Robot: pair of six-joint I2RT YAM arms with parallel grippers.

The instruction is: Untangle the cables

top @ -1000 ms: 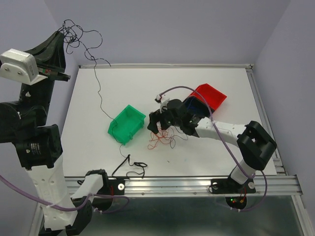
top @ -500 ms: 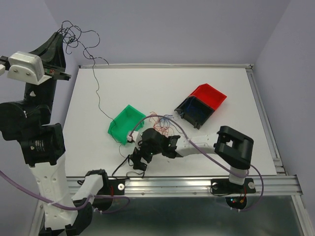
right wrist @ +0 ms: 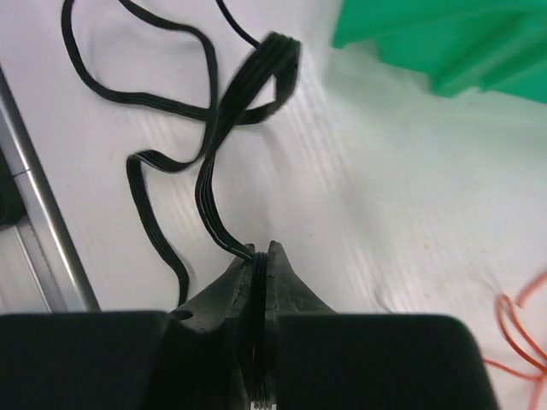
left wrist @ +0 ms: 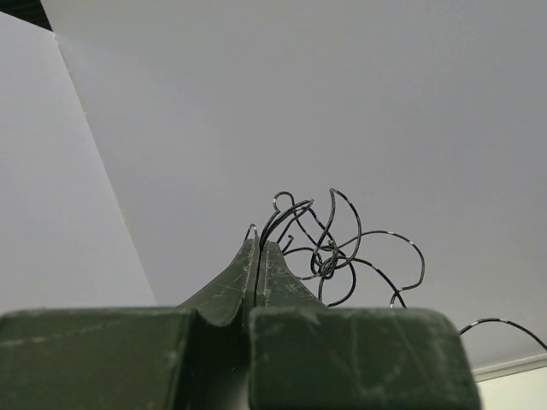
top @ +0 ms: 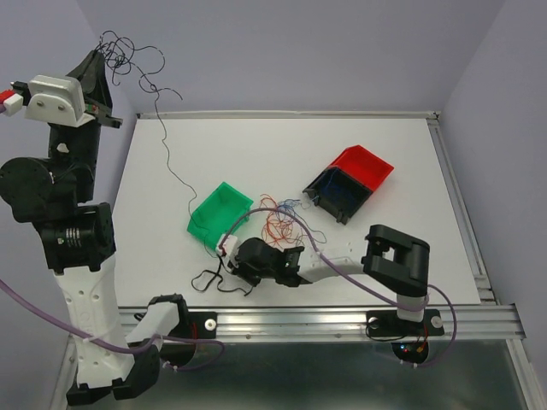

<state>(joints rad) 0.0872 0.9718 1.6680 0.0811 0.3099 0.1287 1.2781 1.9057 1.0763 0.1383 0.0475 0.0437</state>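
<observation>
My right gripper rises next with the black loops and moves outward over the bin's open middle. Then it lowers and releases them, as the green bin (top: 219,217) stands empty.
A thin black cable (top: 168,158) hangs from my left gripper (top: 102,53), which is raised high at the far left. It runs down across the table, past the green bin (top: 219,217), toward the front edge. In the left wrist view the left gripper (left wrist: 259,248) is shut on the curly end of the black cable (left wrist: 342,248). My right gripper (top: 231,265) is low at the front and shut on a separate, flat black cable (right wrist: 214,145), seen pinched at the fingertips (right wrist: 261,253). A tangle of red and blue cables (top: 279,224) lies just behind it.
A red bin (top: 366,165) and a dark blue bin (top: 338,193) stand together at the back right. The table's metal front rail (top: 325,318) runs just in front of the right gripper. A corner of the green bin (right wrist: 444,43) shows in the right wrist view.
My right gripper moved from the red tangle near the bins to the front left and shut on the flat black cable's loops. The left gripper sank slightly, still holding the cable.
</observation>
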